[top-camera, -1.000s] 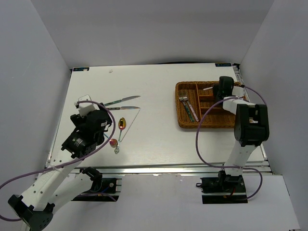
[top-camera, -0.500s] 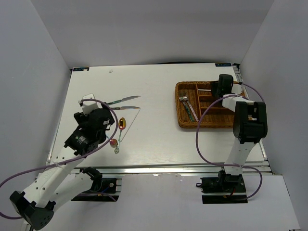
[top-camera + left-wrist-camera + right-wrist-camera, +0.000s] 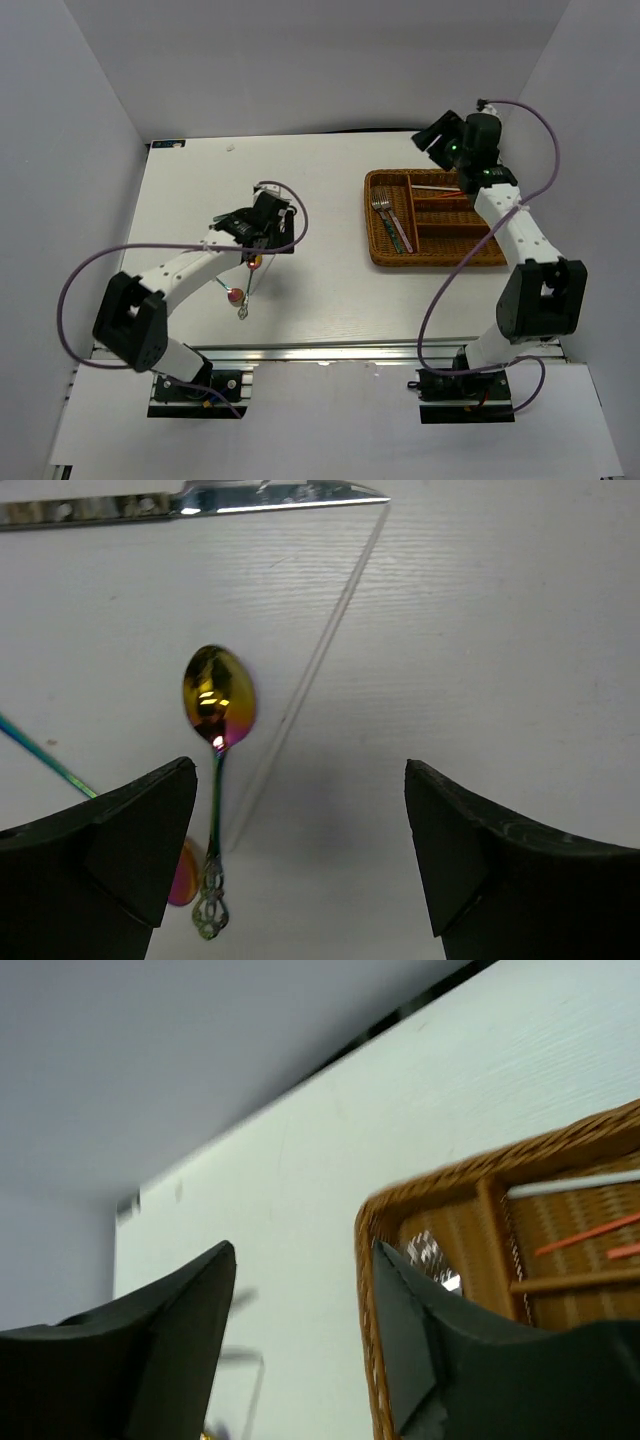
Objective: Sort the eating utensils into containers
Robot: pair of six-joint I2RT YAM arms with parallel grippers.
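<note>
The robot's left gripper will next go down and back onto the near part of the thin white chopstick, clear of the knife, because that part of the chopstick is below the gripper and back from it.
On the white table lie a gold spoon [image 3: 216, 698], a thin white chopstick [image 3: 322, 652], a silver knife [image 3: 200, 500] and a red-bowled spoon [image 3: 236, 296]. My left gripper [image 3: 300, 772] hovers open just above them, the gold spoon's handle by its left finger; from above it [image 3: 262, 240] covers the knives. The brown wicker tray [image 3: 380, 255] holds forks [image 3: 386, 214] in one slot and red chopsticks [image 3: 436, 188] in the crosswise section. My right gripper [image 3: 432, 140] hangs open and empty above the tray's far-left corner [image 3: 368, 1222].
A thin green handle [image 3: 42, 756] lies left of the gold spoon. The table's far edge and the grey back wall are close behind the tray. A purple cable [image 3: 300, 215] loops off the left wrist.
The right gripper opened, lifted off the tray and turned toward the table, leaving a white chopstick in the crosswise section. The left arm stretched right, over the spoons.
</note>
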